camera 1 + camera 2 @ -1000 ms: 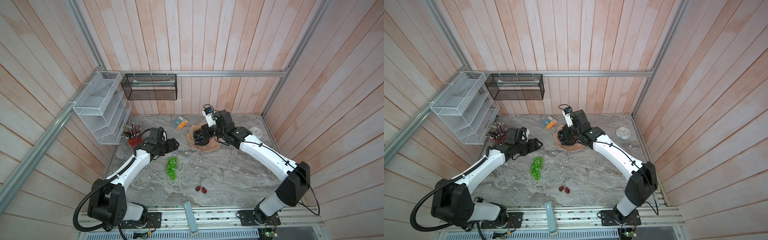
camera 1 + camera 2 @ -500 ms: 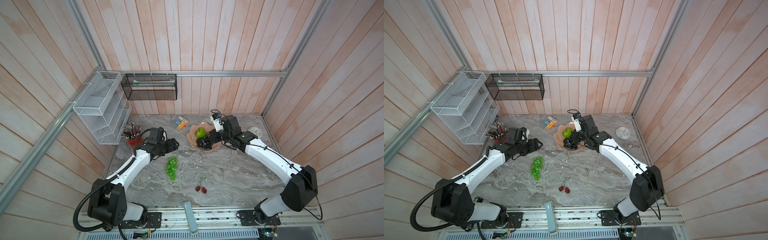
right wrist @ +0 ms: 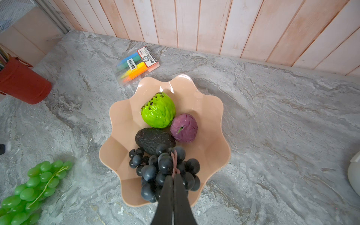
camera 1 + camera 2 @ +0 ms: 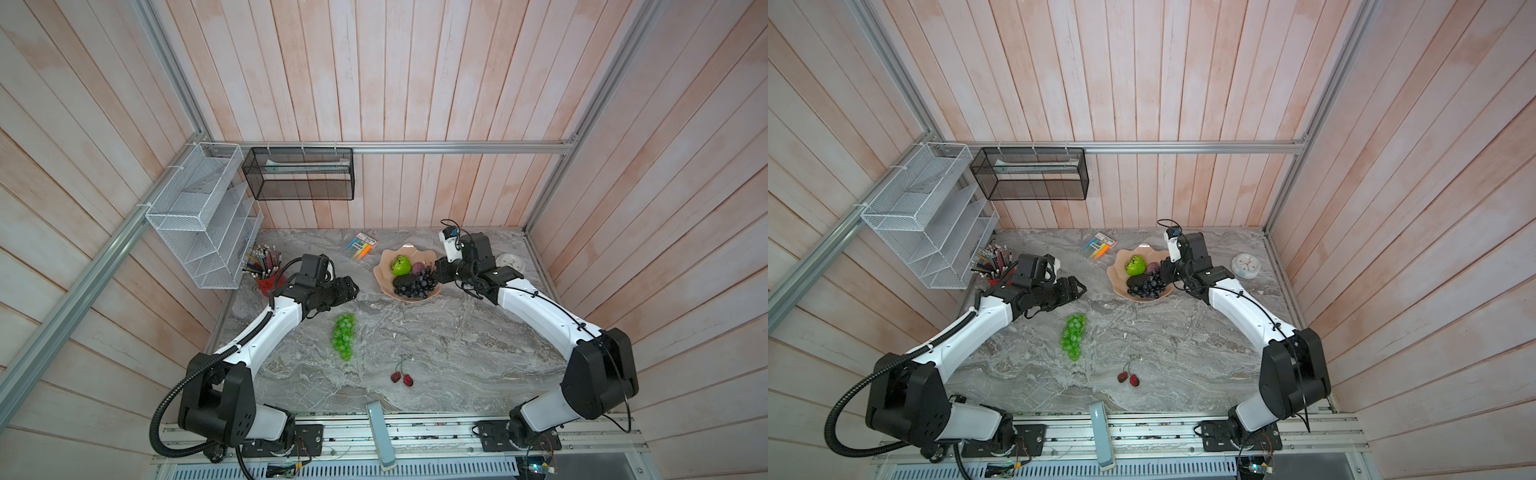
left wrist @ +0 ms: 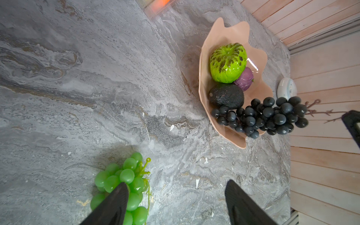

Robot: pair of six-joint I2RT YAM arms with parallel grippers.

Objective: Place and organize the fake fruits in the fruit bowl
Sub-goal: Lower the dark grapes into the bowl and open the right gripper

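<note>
The spot inside the bowl beside the purple ball is empty, so I next need to lower the stem end in my right gripper into the bowl below, at that spot, and release it.
The peach-pink fruit bowl (image 4: 384,261) (image 3: 124,116) holds a lime-green ball (image 3: 158,111), a purple ball (image 3: 184,127) and a dark avocado (image 3: 153,140). My right gripper (image 3: 173,177) (image 4: 440,270) is shut on the stem of the dark grape bunch (image 3: 165,167) (image 5: 268,116), which hangs over the bowl's right edge. On the table left of the bowl lies the green grape bunch (image 4: 344,336) (image 5: 124,181). Just behind it my left gripper (image 5: 177,184) (image 4: 351,289) hovers open and holds nothing. The red cherry pair (image 4: 402,377) lies near the front.
A red cup of pencils (image 4: 266,274) stands at the back left under a white wire rack (image 4: 199,216). A highlighter pack (image 4: 359,247) lies behind the bowl and a small white clock (image 4: 510,262) to its right. A black mesh basket (image 4: 299,174) hangs on the wall.
My right gripper has drawn back to the right with the dark grapes, uncovering the lime-green ball in the bowl. The left arm has not moved.
</note>
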